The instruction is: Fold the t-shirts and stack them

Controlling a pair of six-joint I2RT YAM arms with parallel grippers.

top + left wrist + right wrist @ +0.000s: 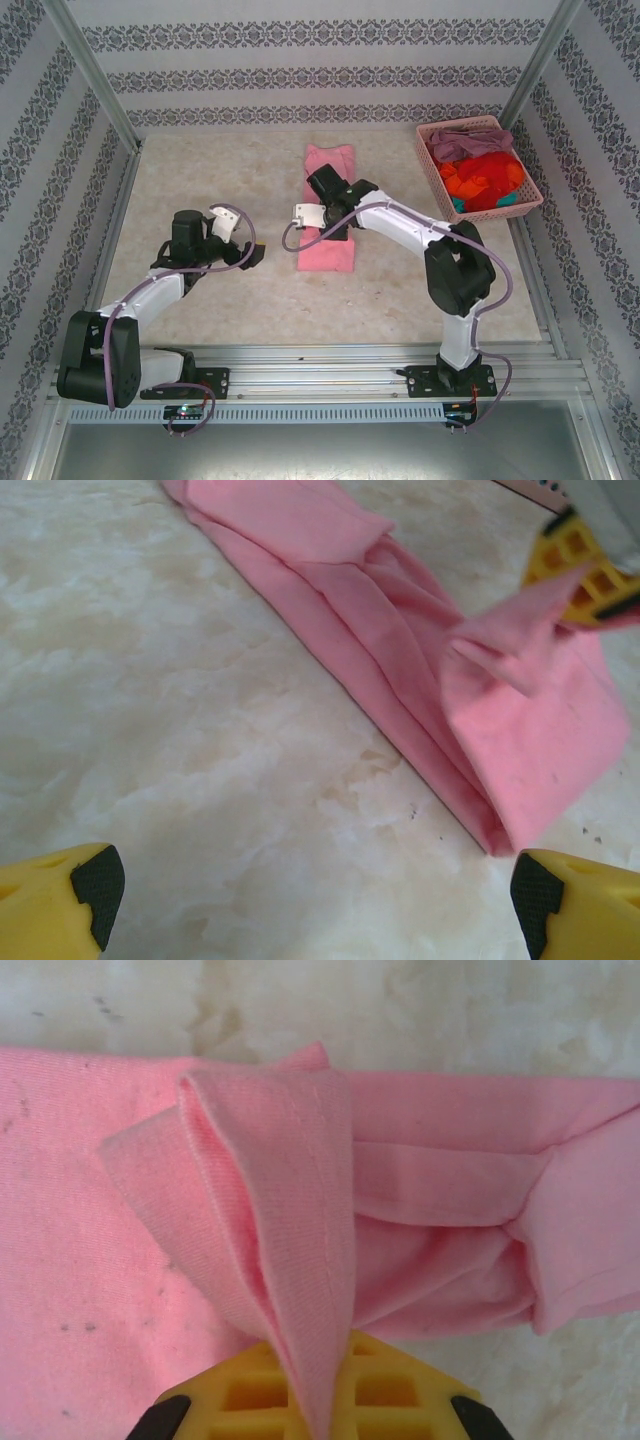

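Observation:
I should move the t-shirt's raised fold outward with my right gripper, lower it to the t-shirt's uncovered middle [440, 1192] and let it go, because that middle is below and outward of the gripper.
A light pink t-shirt [330, 250], folded into a long narrow strip, lies at the middle of the table. My right gripper [322, 218] hangs over its middle, shut on a raised fold of the pink cloth. In the right wrist view that fold [290, 1210] runs down between the yellow fingers of the right gripper [318, 1405]. My left gripper [250, 240] stands open to the left of the strip, apart from it. In the left wrist view the left gripper [315, 895] holds nothing, and the pink t-shirt [520, 740] ends just beyond its right finger.
A pink lattice basket [432, 170] stands at the back right with mauve [470, 140], orange-red [485, 180] and teal [458, 203] t-shirts heaped in it. Patterned walls and metal posts close in the table. Bare marble top [200, 180] lies left of the strip.

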